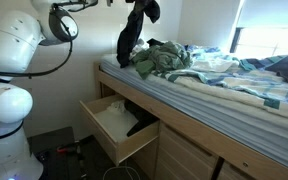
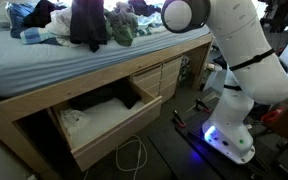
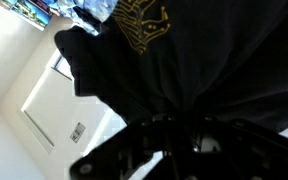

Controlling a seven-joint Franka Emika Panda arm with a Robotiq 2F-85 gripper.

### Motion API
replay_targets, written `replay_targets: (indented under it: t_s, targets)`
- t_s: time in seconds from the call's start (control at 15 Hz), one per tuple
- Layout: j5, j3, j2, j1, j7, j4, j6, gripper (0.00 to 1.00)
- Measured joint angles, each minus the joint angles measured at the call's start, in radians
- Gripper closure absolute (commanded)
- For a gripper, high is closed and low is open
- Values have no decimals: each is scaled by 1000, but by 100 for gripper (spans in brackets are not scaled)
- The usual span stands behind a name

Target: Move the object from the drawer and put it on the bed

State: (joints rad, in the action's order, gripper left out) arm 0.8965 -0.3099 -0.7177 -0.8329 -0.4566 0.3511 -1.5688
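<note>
My gripper will move down toward the pile of clothes on the bed and let go of the black garment there, because that pile is below my gripper.
A black garment hangs from my gripper above the near end of the bed. It also shows in an exterior view, dangling over the mattress edge. In the wrist view the black cloth with a gold print fills most of the frame. The open wooden drawer under the bed holds white cloth; it shows in both exterior views.
A pile of clothes lies on the bed beside the hanging garment. A striped blanket covers the mattress. More drawers sit under the bed. Cables lie on the floor by the robot base.
</note>
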Motion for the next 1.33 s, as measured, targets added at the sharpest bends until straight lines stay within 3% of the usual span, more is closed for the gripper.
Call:
replay_targets:
  t_s: [0.27, 0.73, 1.2, 1.27, 1.33]
  targets:
    - [-20, 16, 1, 71, -102, 5, -80, 96]
    - [-243, 101, -108, 248, -337, 16, -242, 96]
    - [-436, 118, -210, 252, -353, 17, -269, 96]
    - [-455, 119, -215, 249, -349, 16, -265, 72]
    - [-470, 120, -217, 246, -344, 16, -258, 59]
